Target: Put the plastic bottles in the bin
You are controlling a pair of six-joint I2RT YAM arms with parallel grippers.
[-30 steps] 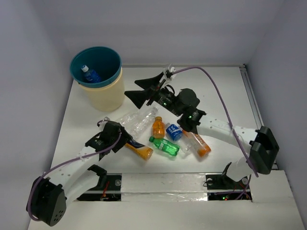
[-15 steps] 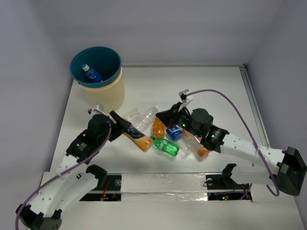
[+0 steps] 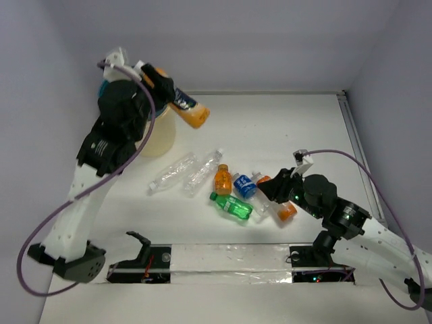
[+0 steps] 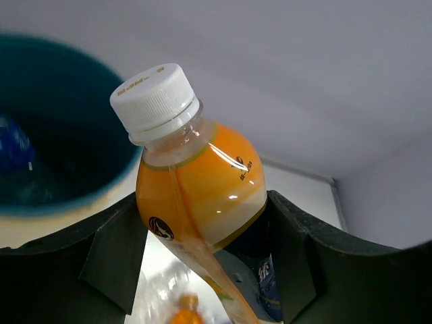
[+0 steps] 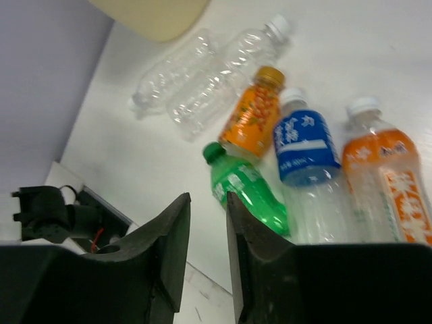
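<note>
The orange bottle's lower end sticks out past the bin's rim, so my left gripper needs to move outward over the teal opening point(image 4: 57, 125) and turn next.
My left gripper point(image 3: 164, 89) is raised high and shut on an orange bottle point(image 3: 187, 110), whose white cap point(image 4: 155, 101) points up beside the bin's teal inside point(image 4: 64, 145). The left arm covers most of the bin point(image 3: 163, 137). A blue-labelled bottle point(image 4: 13, 145) lies inside it. On the table lie two clear bottles point(image 3: 172, 173) point(image 3: 204, 171), a small orange one point(image 3: 223, 180), a blue-labelled one point(image 3: 244, 185), a green one point(image 3: 231, 206) and an orange-labelled one point(image 3: 285, 209). My right gripper point(image 3: 271, 191) hovers low over that group, its jaws a narrow gap apart and empty point(image 5: 208, 202).
The rail with black mounts point(image 3: 145, 251) runs along the near edge. Grey walls close in the left, back and right sides. A purple cable point(image 3: 351, 162) loops over the right arm.
The left arm has lifted the orange bottle from the table up to the bin's rim. The right arm has pulled back toward the near right, and its jaws have narrowed.
</note>
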